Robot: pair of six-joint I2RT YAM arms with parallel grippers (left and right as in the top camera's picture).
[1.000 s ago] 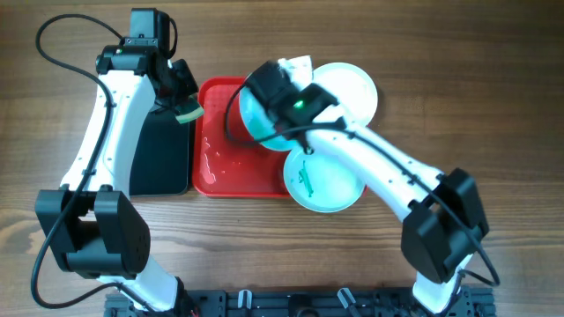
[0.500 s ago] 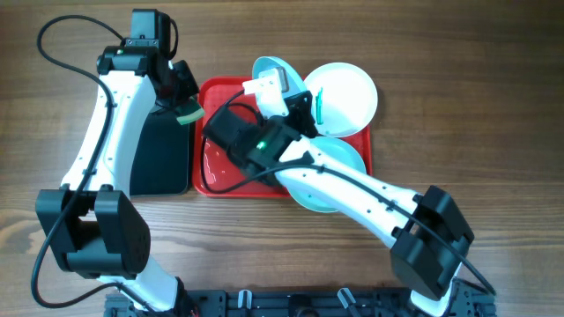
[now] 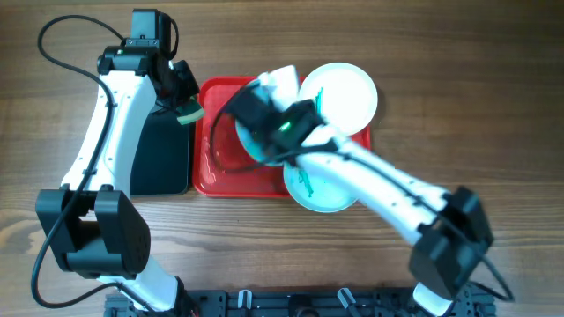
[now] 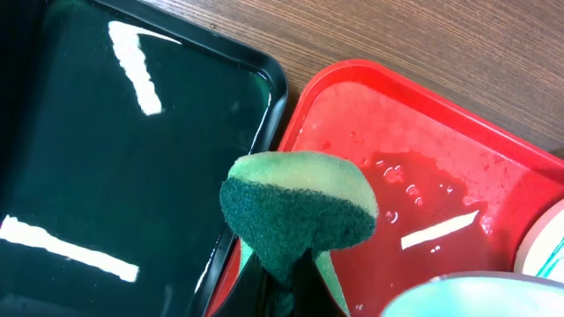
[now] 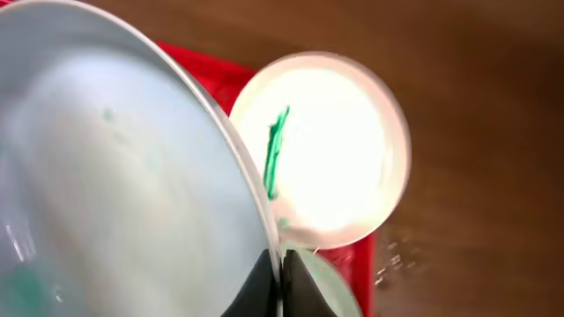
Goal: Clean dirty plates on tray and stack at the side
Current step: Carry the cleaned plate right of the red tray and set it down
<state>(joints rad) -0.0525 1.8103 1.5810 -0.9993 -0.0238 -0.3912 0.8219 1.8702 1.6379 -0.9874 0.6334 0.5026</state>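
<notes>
The mint plate should go with my right gripper to the right in the overhead view, past the white plate (image 3: 342, 95), and then down onto the bare wood of the table.
My right gripper (image 3: 264, 119) is shut on the rim of a pale mint plate (image 3: 248, 137) and holds it tilted above the red tray (image 3: 211, 172). In the right wrist view this plate (image 5: 115, 176) fills the left side, its rim pinched in my gripper (image 5: 280, 269). A white plate (image 3: 342, 95) with a green smear lies at the tray's far right and also shows in the right wrist view (image 5: 335, 150). A second mint plate (image 3: 324, 187) with a green smear lies at the front right. My left gripper (image 4: 286, 275) is shut on a green sponge (image 4: 300, 207) over the tray's left rim.
A black tray (image 3: 163, 150) lies left of the red tray and also shows in the left wrist view (image 4: 115, 158). The wet floor of the red tray (image 4: 423, 176) shows in the left wrist view. The wooden table (image 3: 493, 106) lies all around.
My right arm has swung the held mint plate toward the tray's far edge and back over the tray's middle, changing its tilt. The left arm and sponge have not moved.
</notes>
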